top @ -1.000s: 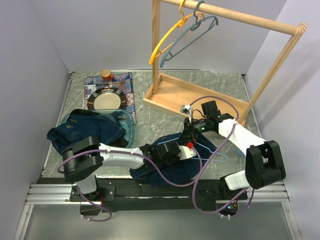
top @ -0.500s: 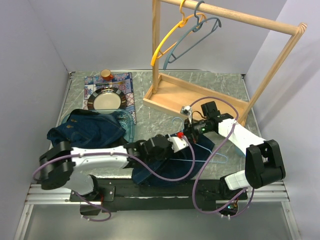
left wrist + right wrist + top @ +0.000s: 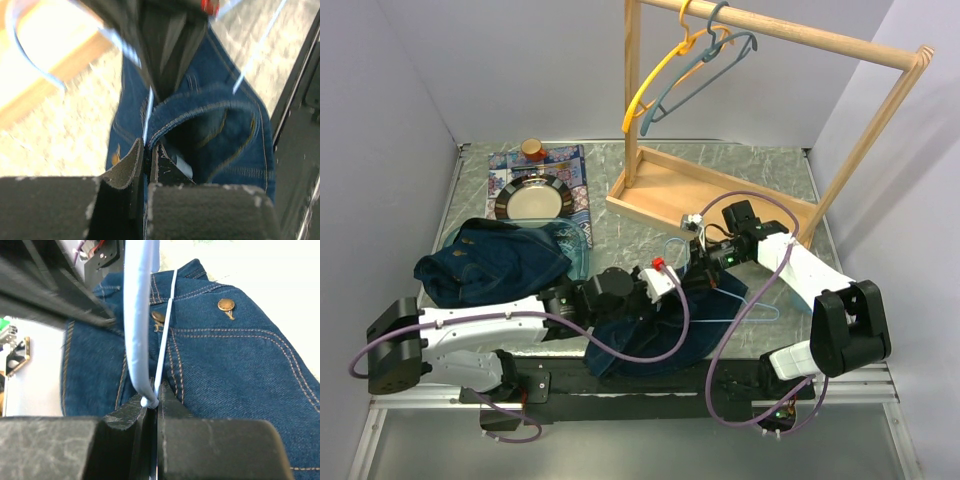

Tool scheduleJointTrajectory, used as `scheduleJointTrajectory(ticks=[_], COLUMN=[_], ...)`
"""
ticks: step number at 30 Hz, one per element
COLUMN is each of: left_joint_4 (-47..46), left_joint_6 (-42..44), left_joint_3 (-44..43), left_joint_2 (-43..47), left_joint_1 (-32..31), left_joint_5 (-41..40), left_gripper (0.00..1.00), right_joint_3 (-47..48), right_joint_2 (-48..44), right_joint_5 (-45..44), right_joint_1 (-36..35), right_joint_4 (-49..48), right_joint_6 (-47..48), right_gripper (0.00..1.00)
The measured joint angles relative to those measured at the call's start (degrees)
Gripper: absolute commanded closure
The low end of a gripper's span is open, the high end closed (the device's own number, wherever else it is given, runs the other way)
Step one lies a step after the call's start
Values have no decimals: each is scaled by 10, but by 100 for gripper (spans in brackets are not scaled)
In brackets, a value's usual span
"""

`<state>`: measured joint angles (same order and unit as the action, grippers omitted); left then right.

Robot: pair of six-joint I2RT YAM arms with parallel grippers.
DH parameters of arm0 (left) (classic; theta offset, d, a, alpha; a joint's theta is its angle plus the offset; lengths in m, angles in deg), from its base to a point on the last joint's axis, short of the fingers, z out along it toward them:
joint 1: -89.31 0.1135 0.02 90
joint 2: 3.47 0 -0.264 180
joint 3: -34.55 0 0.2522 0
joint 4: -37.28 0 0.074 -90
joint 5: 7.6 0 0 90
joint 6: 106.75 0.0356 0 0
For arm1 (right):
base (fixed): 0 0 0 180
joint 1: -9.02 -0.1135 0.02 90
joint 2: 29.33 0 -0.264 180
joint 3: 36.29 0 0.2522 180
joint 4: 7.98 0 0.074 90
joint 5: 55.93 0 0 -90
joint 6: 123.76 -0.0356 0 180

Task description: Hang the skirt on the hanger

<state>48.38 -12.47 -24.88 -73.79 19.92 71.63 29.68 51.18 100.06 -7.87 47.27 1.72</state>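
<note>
The skirt [image 3: 655,335] is still crumpled. The left gripper moves back and to the right in the top view toward the table's front edge next, releasing the skirt's waistband.
The skirt [image 3: 655,335], dark blue denim, lies crumpled near the table's front edge between the arms. My left gripper [image 3: 670,282] is shut on its stitched waistband edge, seen up close in the left wrist view, where the denim skirt [image 3: 225,125] opens just ahead of the left gripper [image 3: 149,151]. A light blue wire hanger [image 3: 745,300] lies over the skirt. My right gripper [image 3: 704,264] is shut on it. In the right wrist view the hanger [image 3: 137,330] curves up out of the right gripper [image 3: 154,402], with the skirt [image 3: 235,355] and its brass buttons behind.
A second heap of denim [image 3: 490,262] lies at the left on a clear dish. Behind it are a plate [image 3: 532,201] on a patterned mat and a small cup [image 3: 532,149]. A wooden rack [image 3: 790,35] with a tray base [image 3: 710,195] holds a yellow hanger [image 3: 650,85] and a grey-blue one [image 3: 705,70].
My left arm has raised its gripper, pulling the waistband with it. The right gripper has barely moved.
</note>
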Motion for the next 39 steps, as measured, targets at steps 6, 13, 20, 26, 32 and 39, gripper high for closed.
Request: scheduleJointTrajectory(ticks=[6,13,20,26,32,39], left_joint_4=[2,-9,17,11,17,16], left_joint_6=[-30,-70,-80,-82,-72,-37], left_joint_3=[75,82,30,23,6,-76], left_joint_2=[66,135,126,116,121,108], left_joint_1=[2,-10,-43,-80,-136,-196], left_joint_5=[37,115,177,183,151,118], left_gripper=[99,99,99,99,99,99], right_joint_3=[4,28,135,201,223,251], right_joint_2=[0,1,3,-15,-67,-149], right_joint_5=[-5,-22,-75,-109,-136,-146], right_joint_1=[0,-14,-45,-45,-45,-45], right_joint_4=[16,48,132,191,234,239], right_joint_6=[23,50,83,94,76,14], right_gripper=[100,100,100,100,100,100])
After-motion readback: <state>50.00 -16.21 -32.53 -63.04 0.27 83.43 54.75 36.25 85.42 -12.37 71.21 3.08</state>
